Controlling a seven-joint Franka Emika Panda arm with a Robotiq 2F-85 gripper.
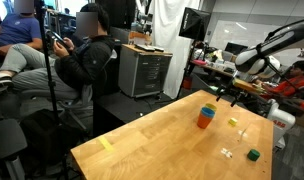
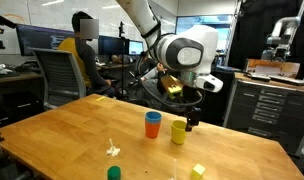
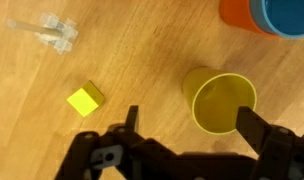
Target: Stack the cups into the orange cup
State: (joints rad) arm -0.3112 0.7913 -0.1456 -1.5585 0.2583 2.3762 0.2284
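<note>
My gripper moves down astride the yellow cup's near rim (image 2: 180,123) (image 3: 194,103) next, on the yellow block's side, one finger inside, since its open, empty opening faces up.
The blue cup (image 3: 287,15) sits inside the orange cup (image 3: 237,12) at the top right of the wrist view. In both exterior views they stand upright as one stack, the blue cup (image 2: 153,116) in the orange cup (image 2: 153,129), with the same stack's blue rim (image 1: 206,110) above the orange cup (image 1: 205,122). The yellow cup (image 3: 224,103) stands upright and empty just beside them, also seen as the yellow cup (image 2: 179,131). My gripper (image 3: 192,122) hangs open above the yellow cup, whose mouth lies between the fingers, nearer one finger (image 3: 254,125). Nothing is held.
A small yellow block (image 3: 85,99) lies on the wooden table (image 2: 62,135) beside the gripper, and pale clear bits (image 3: 54,32) lie farther off. A green block (image 1: 253,154) sits near the table edge. People sit at desks beyond the table.
</note>
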